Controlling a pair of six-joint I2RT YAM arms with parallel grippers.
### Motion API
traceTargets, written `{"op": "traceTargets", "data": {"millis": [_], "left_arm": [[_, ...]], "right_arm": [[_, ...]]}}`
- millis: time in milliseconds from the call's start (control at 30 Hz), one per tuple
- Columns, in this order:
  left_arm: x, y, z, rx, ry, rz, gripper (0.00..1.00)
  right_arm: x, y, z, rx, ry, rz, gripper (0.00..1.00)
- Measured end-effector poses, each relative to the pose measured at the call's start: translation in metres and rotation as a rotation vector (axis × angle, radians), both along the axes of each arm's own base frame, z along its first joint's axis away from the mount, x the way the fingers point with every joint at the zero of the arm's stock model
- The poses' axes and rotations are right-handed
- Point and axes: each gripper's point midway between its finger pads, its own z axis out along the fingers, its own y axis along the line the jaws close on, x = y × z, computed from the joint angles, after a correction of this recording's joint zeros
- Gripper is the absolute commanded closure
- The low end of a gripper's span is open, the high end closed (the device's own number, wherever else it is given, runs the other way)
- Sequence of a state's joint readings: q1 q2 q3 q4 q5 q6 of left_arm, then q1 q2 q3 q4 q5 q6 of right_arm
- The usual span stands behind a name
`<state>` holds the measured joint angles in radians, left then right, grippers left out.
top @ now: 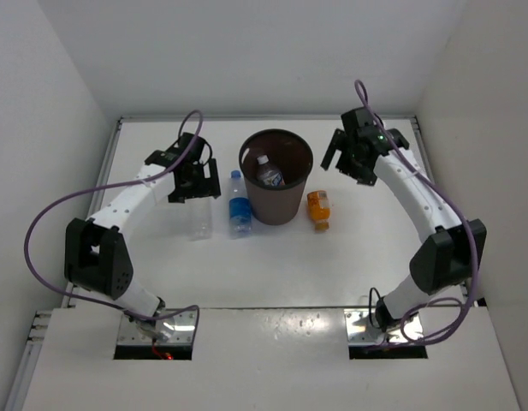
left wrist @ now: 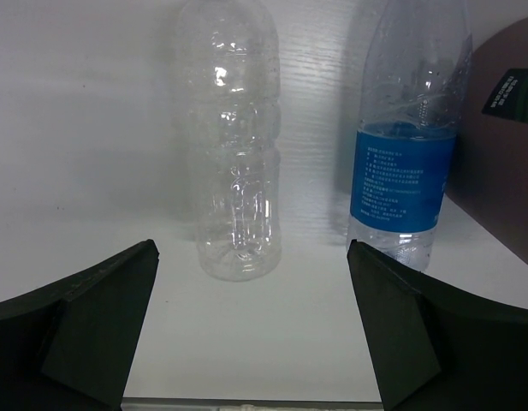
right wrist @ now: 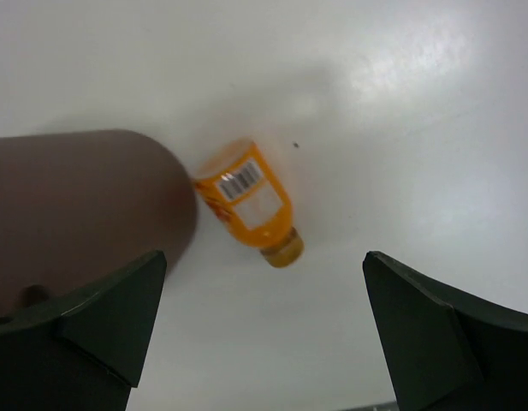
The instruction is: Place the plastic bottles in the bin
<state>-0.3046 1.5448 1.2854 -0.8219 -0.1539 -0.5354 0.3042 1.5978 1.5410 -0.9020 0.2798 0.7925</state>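
Note:
The orange bottle lies below my right gripper and to its left in the top view, so the gripper lowers that way around the orange bottle's middle (top: 318,209) (right wrist: 251,199) next.
The dark brown bin (top: 249,152) stands at the table's middle back, with a clear white-labelled bottle (top: 269,175) inside it. A clear bottle with a blue label (top: 239,205) lies just left of the bin, and a plain clear bottle (top: 198,219) lies left of that. A short orange bottle (top: 318,208) lies on its side right of the bin. My left gripper (top: 195,181) is open above the two lying bottles, facing the clear one (left wrist: 238,145) and the blue-labelled one (left wrist: 405,163). My right gripper (top: 349,158) is open above the orange bottle (right wrist: 251,205), beside the bin (right wrist: 84,197).
White walls close the table in at the left, back and right. The bin's wall (left wrist: 503,154) stands right of the blue-labelled bottle. Purple cables loop off both arms.

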Motion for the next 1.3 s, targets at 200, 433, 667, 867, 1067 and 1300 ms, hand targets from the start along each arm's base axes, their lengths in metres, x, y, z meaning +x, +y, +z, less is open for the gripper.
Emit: {"op": "traceTargets", "data": {"millis": [200, 433, 667, 867, 1067, 1300], "left_arm": [[-0.002, -0.003, 0.002, -0.016, -0.002, -0.012, 0.00], [-0.003, -0.003, 0.001, -0.023, 0.007, -0.027, 0.00], [-0.002, 0.002, -0.003, -0.029, 0.021, -0.023, 0.00], [-0.001, 0.004, -0.016, -0.027, 0.063, -0.020, 0.00], [0.001, 0.012, -0.017, -0.026, 0.066, -0.004, 0.00], [0.002, 0.016, -0.017, -0.022, 0.066, -0.004, 0.00]], "right_arm": [[-0.027, -0.008, -0.067, 0.045, 0.197, -0.017, 0.00], [-0.046, 0.015, -0.129, 0.147, 0.369, 0.052, 0.00], [-0.042, 0.032, -0.152, 0.204, 0.407, 0.095, 0.03], [-0.047, 0.035, -0.185, 0.210, 0.492, 0.098, 0.34], [-0.049, 0.032, -0.192, 0.219, 0.519, 0.086, 0.61], [-0.049, 0.012, -0.182, 0.177, 0.520, 0.035, 1.00]]}}
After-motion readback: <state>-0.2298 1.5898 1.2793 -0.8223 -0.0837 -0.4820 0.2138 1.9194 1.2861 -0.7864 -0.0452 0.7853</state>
